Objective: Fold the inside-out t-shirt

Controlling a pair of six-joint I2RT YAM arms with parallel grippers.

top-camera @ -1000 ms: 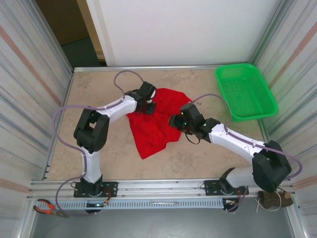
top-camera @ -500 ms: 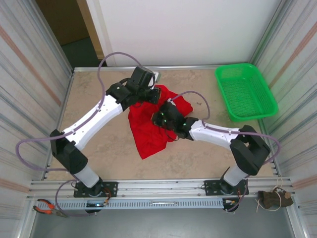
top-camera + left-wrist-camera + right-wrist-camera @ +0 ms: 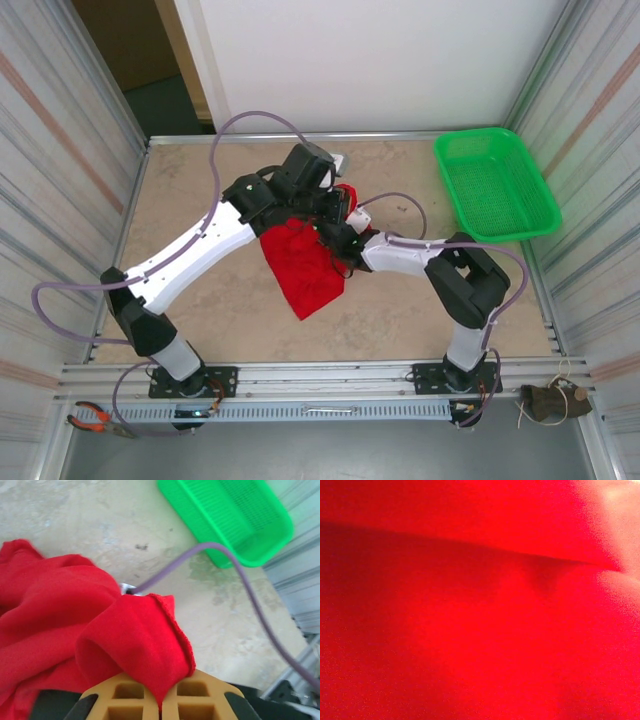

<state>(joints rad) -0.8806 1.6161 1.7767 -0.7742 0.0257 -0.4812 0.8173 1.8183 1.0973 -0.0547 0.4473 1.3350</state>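
Note:
I will move my left gripper toward the green mesh basket and release the folded hem edge, as bare tabletop lies open between this gripper and the basket.
The red inside-out t-shirt (image 3: pixel 305 270) lies bunched in the middle of the table, its upper part gathered under both arms. My left gripper (image 3: pixel 335 203) is shut on a folded hem edge of the t-shirt (image 3: pixel 60 610); the cloth runs down between the tan fingers (image 3: pixel 125 700) of this gripper (image 3: pixel 161 702). My right gripper (image 3: pixel 332 236) is pushed into the shirt from the right, well below the left one, which is raised high. Red cloth (image 3: pixel 470 630) covers its camera and hides its fingers.
A green mesh basket (image 3: pixel 495 185) stands at the back right corner, seen also from the left wrist (image 3: pixel 225 515). A purple cable (image 3: pixel 200 550) arcs over the table between shirt and basket. Metal walls close both sides.
The right arm has slid left into the shirt. The left arm has stretched further right, drawing the shirt's top edge with it. The shirt has bunched narrower.

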